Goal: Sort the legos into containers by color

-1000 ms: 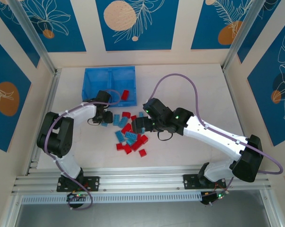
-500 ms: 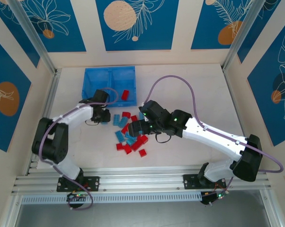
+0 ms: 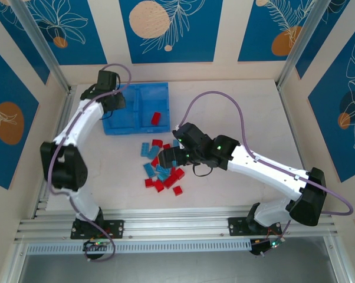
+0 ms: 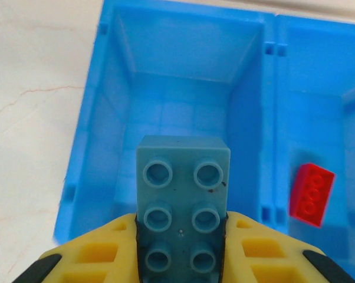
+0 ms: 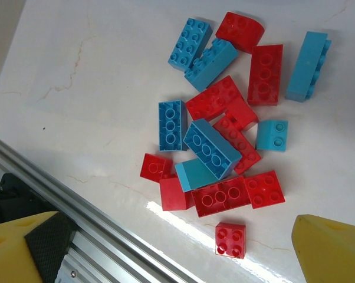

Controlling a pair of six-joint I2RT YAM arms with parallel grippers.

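The light blue lego [image 4: 182, 194] goes down in my left gripper into the blue bin's empty container [image 4: 174, 115] next, for release. That container's bottom lies open below the gripper.
My left gripper [image 4: 182, 239] is shut on a light blue lego [image 4: 182, 194], which sticks out between the yellow fingers [image 4: 257, 244]. It hangs over the near end of the left container [image 4: 177, 112] of the blue bin [image 3: 120, 125]. In the top view the left gripper [image 3: 114, 105] is at the bin's left side. One red lego [image 4: 311, 194] lies in the right container [image 3: 155, 100]. Several red and blue legos [image 5: 219, 135] lie in a loose pile [image 3: 163, 167] on the table. My right gripper [image 5: 171, 242] hovers open above the pile's near side [image 3: 168, 158], nothing between its fingers.
A single small red lego [image 5: 230, 240] lies apart at the pile's near edge. An aluminium rail [image 5: 107, 236] runs along the table's front edge [image 3: 166, 227]. Panel walls close in the back and both sides. Bare table lies to the right of the pile.
My left gripper shut on a blue lego at the pile's left edge, lifted it and swung back over the bin's left container. The right gripper shifted slightly left above the pile.
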